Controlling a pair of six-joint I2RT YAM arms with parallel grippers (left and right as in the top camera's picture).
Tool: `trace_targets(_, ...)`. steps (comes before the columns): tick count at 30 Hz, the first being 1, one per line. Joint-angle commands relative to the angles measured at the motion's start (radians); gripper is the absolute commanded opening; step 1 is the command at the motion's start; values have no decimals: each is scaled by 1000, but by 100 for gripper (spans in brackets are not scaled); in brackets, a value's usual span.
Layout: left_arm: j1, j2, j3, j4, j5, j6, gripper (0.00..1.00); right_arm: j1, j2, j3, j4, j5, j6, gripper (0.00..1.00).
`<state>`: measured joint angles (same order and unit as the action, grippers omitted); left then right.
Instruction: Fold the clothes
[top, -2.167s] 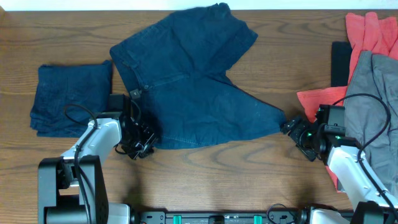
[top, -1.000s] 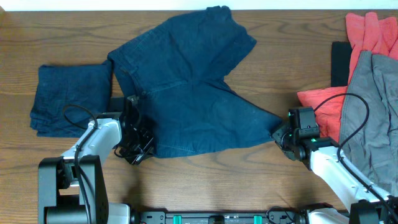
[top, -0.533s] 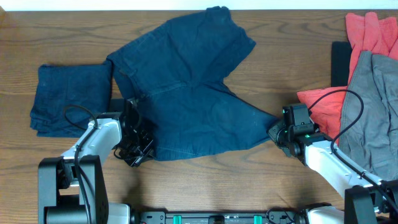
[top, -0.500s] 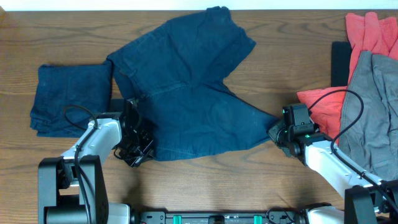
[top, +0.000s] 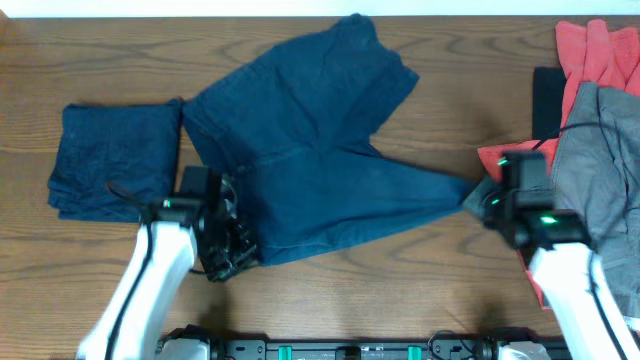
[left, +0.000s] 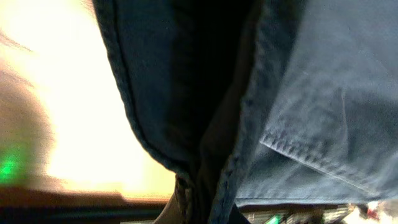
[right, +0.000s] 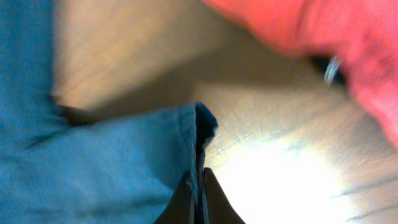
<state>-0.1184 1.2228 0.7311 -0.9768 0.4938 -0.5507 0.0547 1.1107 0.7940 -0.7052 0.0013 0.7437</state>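
Observation:
The far leg's end (top: 396, 68) lies outward of my right gripper and to its left in the overhead view, so I will carry the held tip over it and release.
Navy-blue shorts (top: 320, 150), part of the clothes, lie spread across the middle of the table. My left gripper (top: 237, 252) is shut on their waistband corner at the lower left; dark denim (left: 298, 112) fills the left wrist view and bunches between its fingers. At the right, my right gripper (top: 478, 197) is shut on the tip of the long leg. In the right wrist view the hem (right: 200, 134) runs down between the closed fingers (right: 186, 205). The leg is pulled taut between both arms.
A folded navy garment (top: 115, 158) lies at the left. A pile of red cloth (top: 590, 60) and grey cloth (top: 600, 150) sits at the right edge, close behind my right arm. A black object (top: 546, 100) lies beside the pile.
My right gripper closed on the leg tip and lifted it. The left gripper lifted with the waistband corner. The shorts stretched out between them.

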Motion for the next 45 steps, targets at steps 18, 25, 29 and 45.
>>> trace_targets(18, -121, -683, 105, -158, -107, -273, 6, -84, -166, 383, -169, 126, -403, 1)
trace_targets(25, -121, -624, 105, -128, -289, -561, 6, -57, 23, 383, 14, -18, -467, 1)
trace_targets(29, -121, -571, 104, -93, -434, -615, 6, -18, 191, 383, 199, -29, -480, 1)
trace_targets(45, -119, -106, 85, 275, -805, -614, 6, 150, 699, 383, 833, -34, -467, 1)
